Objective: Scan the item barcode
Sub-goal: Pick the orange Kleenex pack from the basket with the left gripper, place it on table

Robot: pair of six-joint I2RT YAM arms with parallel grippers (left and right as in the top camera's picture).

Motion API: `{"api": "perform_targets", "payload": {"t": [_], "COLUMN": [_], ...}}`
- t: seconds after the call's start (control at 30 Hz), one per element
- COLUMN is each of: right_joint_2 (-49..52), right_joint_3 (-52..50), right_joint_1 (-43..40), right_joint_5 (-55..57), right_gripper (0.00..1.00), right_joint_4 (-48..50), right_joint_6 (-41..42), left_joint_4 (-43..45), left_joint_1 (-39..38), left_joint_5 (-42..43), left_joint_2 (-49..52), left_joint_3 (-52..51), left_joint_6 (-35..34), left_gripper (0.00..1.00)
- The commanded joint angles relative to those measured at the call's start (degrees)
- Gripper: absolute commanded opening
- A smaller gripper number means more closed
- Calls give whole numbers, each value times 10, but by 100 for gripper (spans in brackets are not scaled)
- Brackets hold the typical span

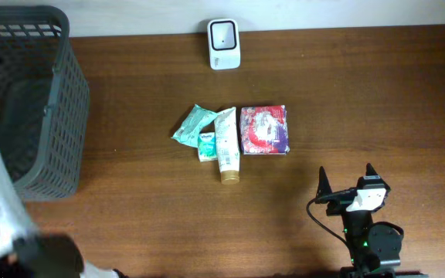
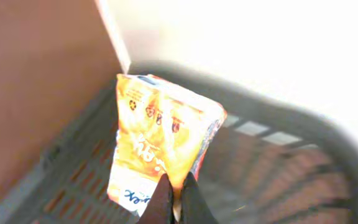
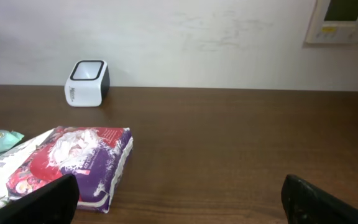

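Note:
My left gripper lifts the orange tissue pack over the basket's rim next, lowers it onto the tabletop point(image 1: 173, 158) beside the teal packet and releases it, since that spot is bare.
In the left wrist view my left gripper point(image 2: 176, 180) is shut on the lower edge of an orange and yellow tissue pack point(image 2: 160, 134), holding it over the inside of the dark grey basket point(image 2: 272, 180). This view is blurred. The white barcode scanner point(image 1: 224, 44) stands at the table's far edge, also visible as a white scanner point(image 3: 87, 82) in the right wrist view. My right gripper point(image 1: 346, 179) rests at the front right, open with nothing between its fingers point(image 3: 42, 202). In the overhead view only the left arm's blurred white body shows at the left edge.
The grey mesh basket point(image 1: 68, 116) fills the far left corner. Mid-table lie a teal packet point(image 1: 191, 123), a white and green tube point(image 1: 226, 143) and a red and purple packet point(image 1: 263, 129), the last also seen as a red packet point(image 3: 79, 162) ahead of the right gripper.

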Motion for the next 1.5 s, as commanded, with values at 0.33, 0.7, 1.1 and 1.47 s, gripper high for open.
{"api": "perform_targets", "payload": {"t": [0.33,0.7,1.1,1.47], "right_joint_2": [-4,-4,-4,-4], "right_joint_3": [-5,-5,-5,-5], "right_joint_1": [-4,-4,-4,-3], "right_joint_5": [3,4,4,-327], "right_gripper": [99,99,99,99], "right_joint_4": [-1,-1,-1,173], "right_joint_6": [1,0,1,259], "left_joint_4": [-322,-360,-633,-632], "left_joint_1": [-418,-490,-436,-313], "left_joint_5": [-14,-14,-134,-132], "left_joint_2": [-16,165,141,119], "left_joint_3": [-94,-107,290,289], "left_joint_6": [-289,-337,-294,-300], "left_gripper": [0,31,96,99]}}
